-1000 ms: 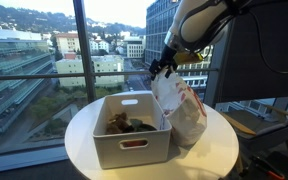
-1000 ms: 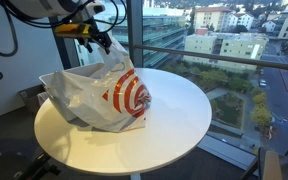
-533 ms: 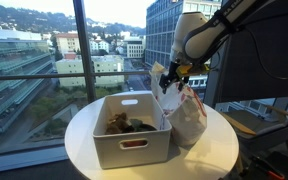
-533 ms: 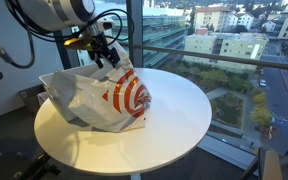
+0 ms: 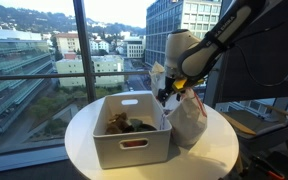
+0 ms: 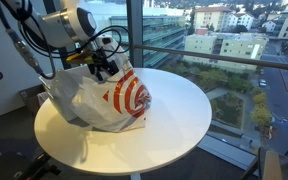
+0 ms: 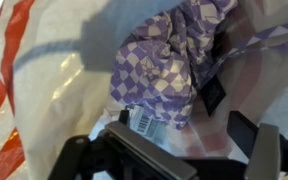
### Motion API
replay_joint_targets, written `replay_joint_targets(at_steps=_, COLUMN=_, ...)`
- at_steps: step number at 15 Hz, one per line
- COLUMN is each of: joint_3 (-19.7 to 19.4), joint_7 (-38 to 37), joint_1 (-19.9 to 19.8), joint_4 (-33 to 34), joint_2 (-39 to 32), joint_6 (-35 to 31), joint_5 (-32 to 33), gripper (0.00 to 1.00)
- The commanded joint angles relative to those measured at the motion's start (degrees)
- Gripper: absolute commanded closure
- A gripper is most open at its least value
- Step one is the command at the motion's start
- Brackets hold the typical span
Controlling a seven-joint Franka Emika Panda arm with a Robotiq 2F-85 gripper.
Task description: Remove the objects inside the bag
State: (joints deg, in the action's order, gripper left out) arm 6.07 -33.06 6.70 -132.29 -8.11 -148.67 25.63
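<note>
The edge of the purple-and-white bundle (image 7: 169,60) by the barcode tag lies below, inside the bag. My open gripper moves down onto it through the bag's opening next.
The bag (image 5: 191,118) is crinkled whitish plastic with red marks and stands on the round table beside the white bin; it also shows in an exterior view (image 6: 109,98). My gripper (image 5: 168,93) is at the bag's mouth, also seen in an exterior view (image 6: 105,68). In the wrist view the bag's wall (image 7: 54,70) surrounds a purple-and-white checked bundle (image 7: 169,60) with a barcode tag (image 7: 142,122) and a small dark piece (image 7: 212,95). My gripper (image 7: 199,138) is open just above the bundle, touching nothing I can see. A brown lumpy item (image 5: 117,122) and a dark item (image 5: 140,126) lie in the bin.
The white bin (image 5: 134,145) stands on the round white table (image 5: 82,140), next to the bag. The table (image 6: 179,115) stands by large windows over a city. The robot arm reaches down over the bag from above.
My gripper has come down from above the bag to its mouth. The bag and the bin have stayed in place.
</note>
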Motion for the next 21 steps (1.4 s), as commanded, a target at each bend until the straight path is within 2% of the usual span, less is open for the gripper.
replay_joint_targets(at_steps=1, joint_3=-3.78, joint_7=-4.26, joint_1=2.31, joint_4=3.59, joint_2=-3.12, joint_6=2.46, joint_5=5.17, gripper=0.00)
replay_joint_targets(at_steps=6, joint_3=-6.68, joint_7=-4.46, joint_1=2.42, joint_4=4.54, joint_2=-5.64, joint_6=4.96, joint_5=5.41, gripper=0.00)
replay_joint_targets(at_steps=10, joint_3=-6.92, joint_7=-1.26, joint_1=1.31, joint_4=2.65, joint_2=-7.76, joint_6=3.35, joint_5=1.44, gripper=0.00)
replay_joint_targets(at_steps=15, joint_3=-7.82, joint_7=3.97, joint_1=0.17, joint_4=0.53, joint_2=-11.83, joint_6=-7.70, joint_5=-4.22, gripper=0.00)
replay_joint_targets(at_steps=18, joint_3=-10.87, joint_7=5.67, joint_1=1.20, joint_4=0.88, joint_2=-15.34, joint_6=-15.44, joint_5=-4.07, gripper=0.00)
replay_joint_targets(at_steps=20, joint_3=-11.55, joint_7=8.46, joint_1=1.06, joint_4=0.70, joint_2=-17.08, joint_6=-18.50, joint_5=-5.77, gripper=0.00)
replay_joint_targets(at_steps=21, joint_3=-11.26, joint_7=10.00, joint_1=0.90, joint_4=0.32, joint_2=-17.41, joint_6=-19.63, joint_5=-7.34, gripper=0.25)
